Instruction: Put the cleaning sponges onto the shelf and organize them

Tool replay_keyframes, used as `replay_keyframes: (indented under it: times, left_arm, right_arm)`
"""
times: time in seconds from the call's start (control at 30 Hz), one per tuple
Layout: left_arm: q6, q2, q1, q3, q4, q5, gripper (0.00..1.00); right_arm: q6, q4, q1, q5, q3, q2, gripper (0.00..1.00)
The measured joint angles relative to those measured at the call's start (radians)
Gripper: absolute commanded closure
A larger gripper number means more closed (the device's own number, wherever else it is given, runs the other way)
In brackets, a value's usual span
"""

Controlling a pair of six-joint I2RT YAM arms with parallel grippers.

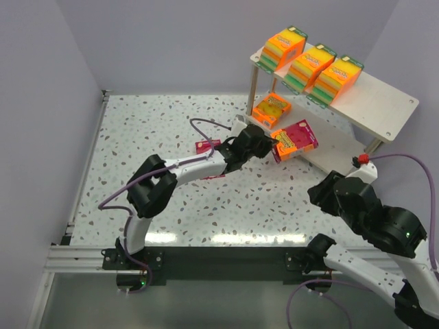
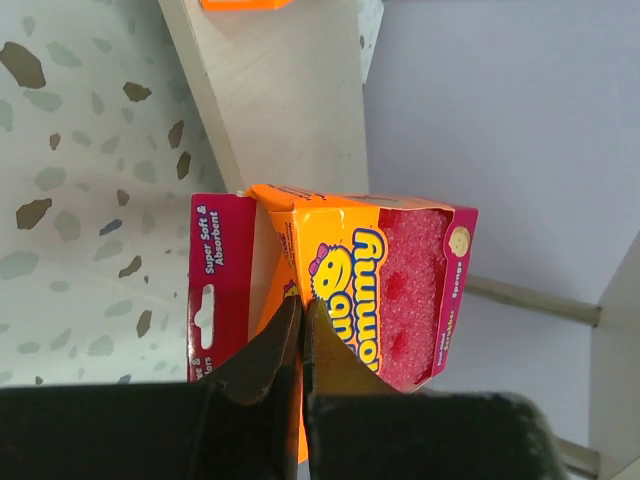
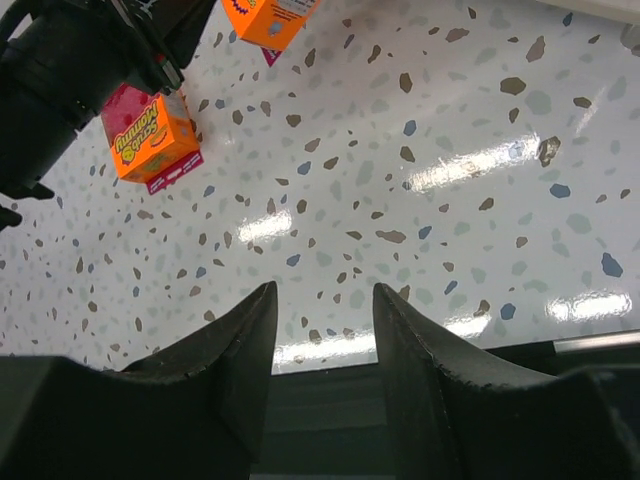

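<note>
I will pull my left gripper back and down to let go of the flap on the open tabletop, because the pack is hanging tilted at the front edge of the lower board.
The shelf (image 1: 381, 103) stands at the back right. Three thick orange sponges (image 1: 310, 67) sit in a row on its top board. A flat orange pack (image 1: 271, 108) lies on the lower board. My left gripper (image 1: 269, 145) is shut on the orange flap of a magenta-pink pack (image 1: 296, 140), held tilted at the lower board's front edge. In the left wrist view the fingertips (image 2: 302, 310) pinch that pack (image 2: 405, 290) over the board (image 2: 280, 100). Another orange and magenta pack (image 1: 208, 146) lies on the table behind my left arm. My right gripper (image 1: 328, 192) is open and empty.
The right wrist view shows open jaws (image 3: 325, 300) over speckled tabletop, the loose pack (image 3: 150, 140) beside my black left arm, and an orange pack (image 3: 268, 20) at the top edge. Walls enclose the table on the left and at the back.
</note>
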Motion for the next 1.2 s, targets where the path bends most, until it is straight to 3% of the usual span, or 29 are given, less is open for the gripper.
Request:
replay_keyframes:
  times: [0.47, 0.6, 0.7, 0.83, 0.93, 1.03, 1.2]
  left_arm:
    - [-0.098, 0.213, 0.000, 0.233, -0.056, -0.074, 1.00]
    - [-0.072, 0.216, 0.000, 0.227, -0.045, -0.060, 1.00]
    - [0.003, 0.138, 0.010, 0.077, 0.032, 0.005, 1.00]
    - [0.169, -0.090, 0.058, -0.294, 0.159, 0.166, 1.00]
    - [0.376, -0.214, 0.137, -0.423, 0.161, 0.353, 1.00]
    - [0.585, -0.220, 0.195, -0.370, 0.076, 0.473, 1.00]
    - [0.990, -0.151, 0.190, -0.185, -0.176, 0.600, 1.00]
  right_arm:
    - [0.027, -0.026, 0.000, 0.023, 0.006, -0.053, 0.54]
    - [0.030, -0.027, 0.000, 0.025, 0.006, -0.065, 0.55]
    - [0.029, -0.028, 0.000, 0.026, 0.006, -0.071, 0.54]
    - [0.021, -0.028, 0.000, 0.026, 0.006, -0.074, 0.55]
    - [0.007, -0.027, 0.000, 0.016, -0.004, -0.076, 0.55]
    - [-0.010, -0.024, 0.000, -0.002, -0.042, -0.079, 0.55]
    - [-0.035, 0.000, 0.000, -0.045, -0.099, -0.072, 0.55]
